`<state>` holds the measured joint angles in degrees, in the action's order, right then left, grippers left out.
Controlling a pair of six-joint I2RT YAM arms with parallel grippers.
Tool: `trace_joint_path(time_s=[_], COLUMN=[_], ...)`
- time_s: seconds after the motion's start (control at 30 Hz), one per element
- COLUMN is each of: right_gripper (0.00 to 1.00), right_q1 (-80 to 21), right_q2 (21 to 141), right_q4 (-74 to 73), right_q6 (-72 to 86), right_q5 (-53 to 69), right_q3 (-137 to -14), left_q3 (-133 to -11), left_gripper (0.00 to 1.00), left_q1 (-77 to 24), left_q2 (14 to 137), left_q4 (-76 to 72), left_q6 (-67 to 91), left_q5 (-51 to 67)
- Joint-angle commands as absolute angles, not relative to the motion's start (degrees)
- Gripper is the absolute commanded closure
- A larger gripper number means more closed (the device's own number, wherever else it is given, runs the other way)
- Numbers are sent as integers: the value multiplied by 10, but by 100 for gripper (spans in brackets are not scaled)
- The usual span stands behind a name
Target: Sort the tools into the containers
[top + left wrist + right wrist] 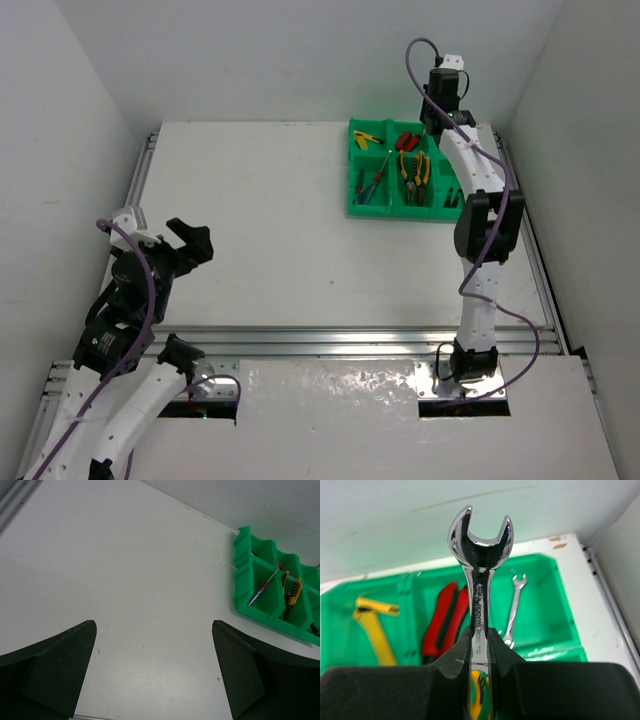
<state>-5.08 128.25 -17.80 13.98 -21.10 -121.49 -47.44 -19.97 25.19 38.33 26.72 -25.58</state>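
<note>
I should lower my right gripper rightward in the wrist view next and release the wrench in the small wrench's compartment (534,609).
The green tray (385,213) stands at the far right of the table, with tools in its compartments: yellow pliers (414,170), screwdrivers (371,184), a yellow knife (366,137) and red pliers (405,139). My right gripper (480,635) is shut on a silver wrench (479,545) and holds it upright over the tray's (535,558) far right part. Below it lie a small wrench (514,605), the red pliers (445,622) and the yellow knife (374,627). My left gripper (155,672) is open and empty over bare table, far left of the tray (242,575).
White walls close in the table on the left, back and right. A metal rail (350,342) runs along the near edge in front of the arm bases. The right arm (488,225) stretches along the right side beside the tray.
</note>
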Motion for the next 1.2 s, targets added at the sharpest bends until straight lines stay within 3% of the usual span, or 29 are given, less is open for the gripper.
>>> trace_joint_path(time_s=[0.0, 0.57, 0.63, 0.7, 0.8, 0.83, 0.93, 1.03, 1.1, 1.17], right_gripper=[100, 98, 88, 67, 56, 48, 37, 33, 30, 20], right_q1=[-40, 24, 24, 25, 23, 24, 18, 9, -10, -25], right_q2=[1302, 1412, 1419, 1418, 1399, 1393, 1362, 1312, 1254, 1184], right_q4=[-69, 33, 30, 33, 29, 19, 2, -41, -58, -70], right_q6=[111, 127, 129, 137, 145, 151, 150, 156, 170, 182], right_q5=[-269, -217, -215, -210, -202, -201, -206, -208, -203, -200], right_q3=[-1262, -1267, -1264, -1253, -1242, -1241, -1245, -1231, -1187, -1128], left_q3=[-472, -472, -473, -473, -473, -473, -473, -473, -473, -473], left_gripper=[1, 2, 2, 2, 2, 2, 2, 2, 2, 2], left_q1=[-204, -200, -200, -200, -199, -199, -199, -199, -199, -199], left_q2=[258, 298, 303, 306, 306, 306, 304, 296, 294, 292], left_q4=[355, 355, 355, 354, 353, 353, 352, 352, 352, 351], left_q6=[255, 255, 254, 253, 253, 252, 251, 250, 250, 250], left_q5=[-249, -250, -248, -245, -244, -243, -241, -240, -240, -241])
